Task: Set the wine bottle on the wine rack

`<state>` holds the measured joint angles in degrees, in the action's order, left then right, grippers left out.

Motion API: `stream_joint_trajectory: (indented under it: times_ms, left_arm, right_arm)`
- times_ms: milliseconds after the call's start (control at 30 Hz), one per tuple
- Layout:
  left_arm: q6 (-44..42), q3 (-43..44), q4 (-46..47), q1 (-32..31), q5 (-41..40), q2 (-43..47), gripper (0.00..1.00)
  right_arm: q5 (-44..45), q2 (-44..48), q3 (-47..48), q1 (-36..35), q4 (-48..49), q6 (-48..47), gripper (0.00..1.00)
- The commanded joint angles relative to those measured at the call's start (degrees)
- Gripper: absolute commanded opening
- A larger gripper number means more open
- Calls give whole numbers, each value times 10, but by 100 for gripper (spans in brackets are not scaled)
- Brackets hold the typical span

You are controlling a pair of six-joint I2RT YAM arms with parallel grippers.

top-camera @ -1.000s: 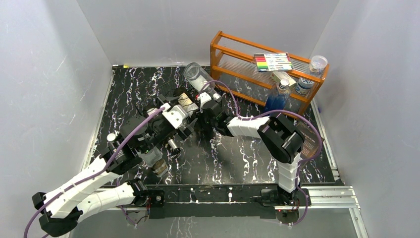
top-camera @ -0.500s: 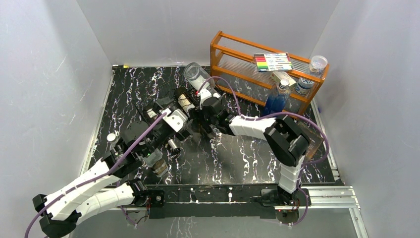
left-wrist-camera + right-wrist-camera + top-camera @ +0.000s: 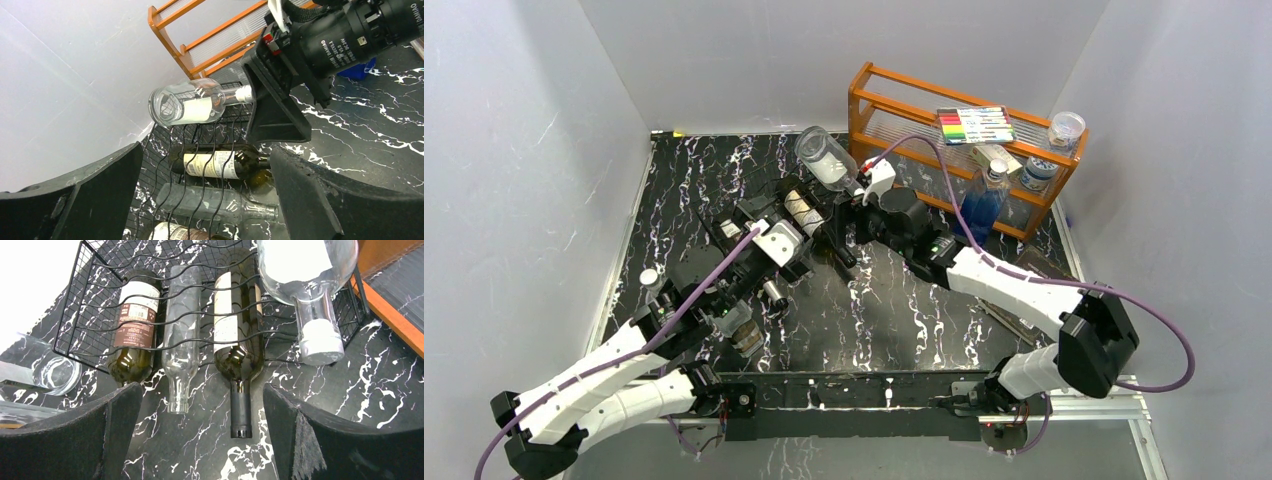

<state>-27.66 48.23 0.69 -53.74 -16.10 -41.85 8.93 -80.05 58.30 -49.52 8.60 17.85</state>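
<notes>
I should move my right gripper to the right in the top view and close it around the blue bottle's top (image 3: pixel 997 169), because the wine bottle is already resting in its cradle.
The black wire wine rack (image 3: pixel 95 300) lies on the marble table with three bottles lying in its cradles. The wine bottle (image 3: pixel 239 335), dark green with a cream label, rests in the third cradle. Its black-capped neck (image 3: pixel 240 412) points out between the fingers of my right gripper (image 3: pixel 202 432), which is open and touches nothing. A clear bottle (image 3: pixel 305 280) with a white cap lies tilted on top of the rack at the right end. My left gripper (image 3: pixel 207 195) is open on the other side, with the wine bottle (image 3: pixel 220 162) and a clear one (image 3: pixel 215 202) seen between its fingers.
An orange wooden shelf (image 3: pixel 894 105) stands at the back right with a marker pack (image 3: pixel 974 125), jars and a blue bottle (image 3: pixel 979 200). A glass jar (image 3: pixel 736 330) sits beside the left arm. A clear bottle with a white cap stands left of the rack.
My right gripper has opened, let go of the wine bottle and drawn back from the rack. The right arm's elbow has swung out to the right. The left arm has stayed almost still.
</notes>
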Motion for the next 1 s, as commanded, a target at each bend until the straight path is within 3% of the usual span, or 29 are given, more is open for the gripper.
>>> stream_joint_trajectory:
  times_ms: [0,300,467,633,767,967]
  left_arm:
    - [-1,-1,17,1,-6,7,98]
    - [34,1,-4,1,3,12,98]
    - [49,-10,14,1,-6,-1,98]
    - [91,-13,33,1,-29,-31,98]
    - [132,-17,49,2,-47,-39,98]
    - [175,-8,34,2,-25,-55,98]
  right_arm:
    - [18,24,-5,1,-44,7,98]
    - [117,138,16,2,-140,14,97]
    - [269,185,102,10,-241,1,96]
    - [422,160,199,45,-344,-16,95]
    - [447,139,249,98,-395,-24,95]
    - [401,125,282,210,-455,-11,95]
